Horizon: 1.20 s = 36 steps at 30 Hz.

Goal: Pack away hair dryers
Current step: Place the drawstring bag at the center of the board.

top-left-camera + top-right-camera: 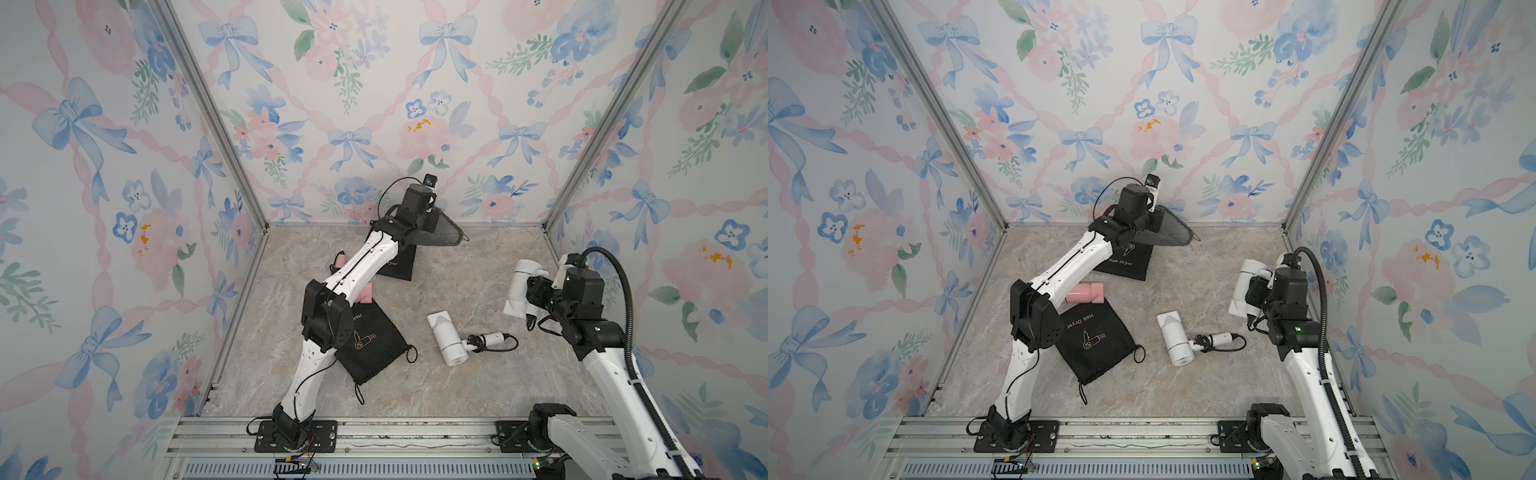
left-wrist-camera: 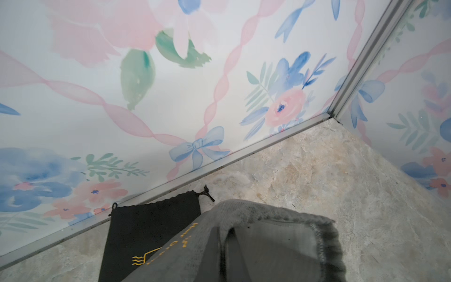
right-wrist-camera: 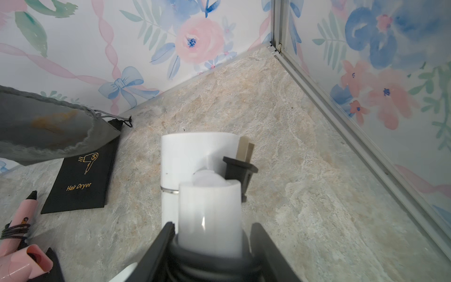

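Note:
The left gripper draws back and down to the bare tabletop between the black pouches and the mid-table hair dryer next and releases the rim.
My right gripper (image 3: 212,227) is shut on the cord-wrapped handle of a white hair dryer (image 3: 195,156), held off the table near the right wall; both top views show this dryer (image 1: 519,291) (image 1: 1241,286). A second white hair dryer (image 1: 446,338) (image 1: 1175,338) lies mid-table, its cord bundled. The pink hair dryer (image 1: 1086,293) (image 3: 22,258) lies partly under my left arm. At the back, my left gripper (image 2: 225,232) (image 1: 432,220) is shut on the rim of a grey pouch (image 2: 268,239) (image 1: 1173,230), which it holds up with its mouth gaping.
One black pouch with gold print (image 1: 374,345) (image 1: 1096,345) lies flat at front left. Another black pouch (image 1: 1125,259) (image 3: 83,180) lies at the back under the grey pouch. Flowered walls with metal rails (image 2: 244,153) close three sides.

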Available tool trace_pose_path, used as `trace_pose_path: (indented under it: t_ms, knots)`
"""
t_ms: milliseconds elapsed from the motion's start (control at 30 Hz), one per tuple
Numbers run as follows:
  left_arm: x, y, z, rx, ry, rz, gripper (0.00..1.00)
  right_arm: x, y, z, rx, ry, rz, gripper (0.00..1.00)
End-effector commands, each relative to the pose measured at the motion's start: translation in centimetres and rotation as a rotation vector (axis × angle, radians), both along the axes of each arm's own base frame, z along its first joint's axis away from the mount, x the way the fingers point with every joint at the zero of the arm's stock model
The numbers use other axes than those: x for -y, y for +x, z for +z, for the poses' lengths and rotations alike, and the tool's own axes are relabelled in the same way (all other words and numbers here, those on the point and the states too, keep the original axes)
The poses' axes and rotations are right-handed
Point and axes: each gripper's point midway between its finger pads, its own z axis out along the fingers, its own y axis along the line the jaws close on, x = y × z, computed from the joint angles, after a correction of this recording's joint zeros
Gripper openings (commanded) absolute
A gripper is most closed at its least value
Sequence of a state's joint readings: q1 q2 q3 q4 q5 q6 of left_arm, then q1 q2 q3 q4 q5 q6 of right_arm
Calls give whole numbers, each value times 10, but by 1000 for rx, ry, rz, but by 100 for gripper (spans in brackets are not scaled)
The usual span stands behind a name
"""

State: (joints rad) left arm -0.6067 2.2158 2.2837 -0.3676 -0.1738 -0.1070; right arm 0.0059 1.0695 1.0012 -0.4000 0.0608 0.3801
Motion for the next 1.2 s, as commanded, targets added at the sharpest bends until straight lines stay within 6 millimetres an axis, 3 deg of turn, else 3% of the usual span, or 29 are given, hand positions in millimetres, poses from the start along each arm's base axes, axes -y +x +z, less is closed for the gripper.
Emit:
trace_pose_path:
  t_ms: [0,267,433,633,867,933,1000,1067,1167]
  knots:
    - [-16,-16,41,58,-15,-1,0,-16,14,17,65,-9,53,29]
    - [-43,-22,-84,-153,121,54,0,-87,15,7,52,20,316,30]
    - [-47,-40,-130,-220,98,40,0,-115,11,7,44,45,406,30]
    - [-49,-70,-161,-283,75,4,0,-133,4,12,38,83,467,30]
    - [-57,-96,-196,-344,101,-12,1,-138,-7,13,31,91,497,30]
    - [-60,-103,-201,-354,112,-18,11,-137,-9,13,28,86,499,30]
    - [-62,-109,-198,-352,112,-28,29,-135,-12,12,28,78,499,31]
    - [-62,-115,-186,-340,93,-45,52,-135,-13,9,21,74,502,31]
    - [-60,-125,-161,-303,66,-78,65,-135,-15,3,7,71,507,32]
